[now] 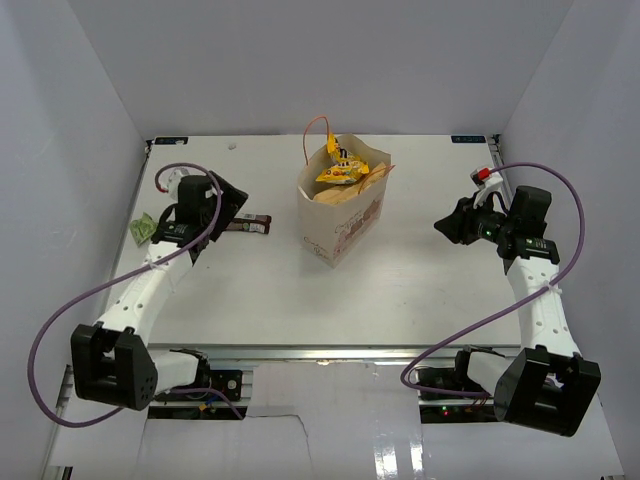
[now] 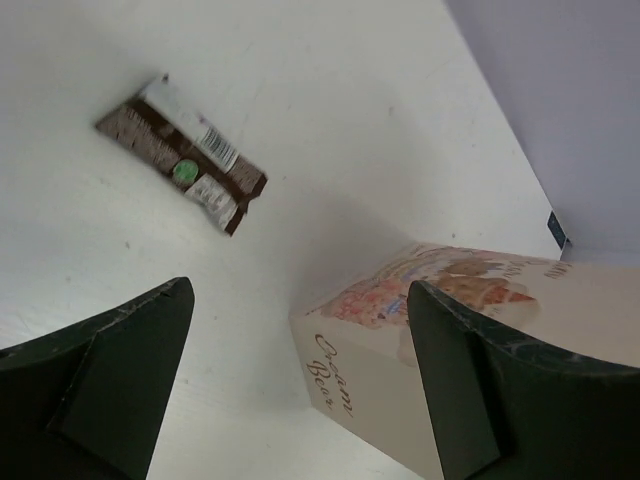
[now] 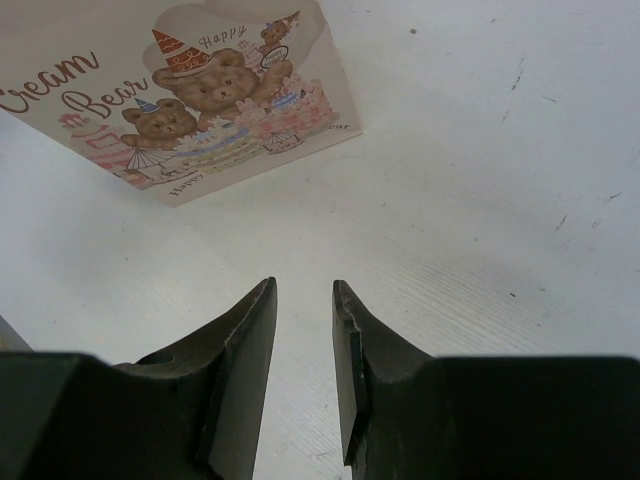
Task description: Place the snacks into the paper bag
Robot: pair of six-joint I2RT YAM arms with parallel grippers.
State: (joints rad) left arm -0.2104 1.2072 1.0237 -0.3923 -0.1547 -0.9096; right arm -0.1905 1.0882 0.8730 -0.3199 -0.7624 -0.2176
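My left gripper is open and the dark brown bar lies slantwise to its fingers, so I will turn and lower it onto the bar's middle [image 1: 247, 223] [image 2: 183, 155].
The cream paper bag [image 1: 343, 222] stands upright at the table's middle, with an orange cord handle [image 1: 318, 130]. A yellow candy packet [image 1: 340, 172] and a tan crinkly bag [image 1: 347, 193] sit in its open top. The dark brown bar [image 1: 250, 226] lies flat on the table left of the bag. My left gripper [image 1: 237, 205] hovers well above and beside the bar, wide open and empty. In the left wrist view [image 2: 300, 288] the bar [image 2: 185, 155] lies beyond its fingers and the bag [image 2: 420, 340] is to the right. My right gripper [image 1: 443, 228] is narrowly open and empty, right of the bag, and in the right wrist view [image 3: 303, 285] it points at the bag [image 3: 180, 90]. A small red fitting sits on the right wrist.
A small green packet [image 1: 143, 230] lies at the table's left edge, partly hidden by the left arm. White walls close the table on the left, right and back. Purple cables loop from both arms.
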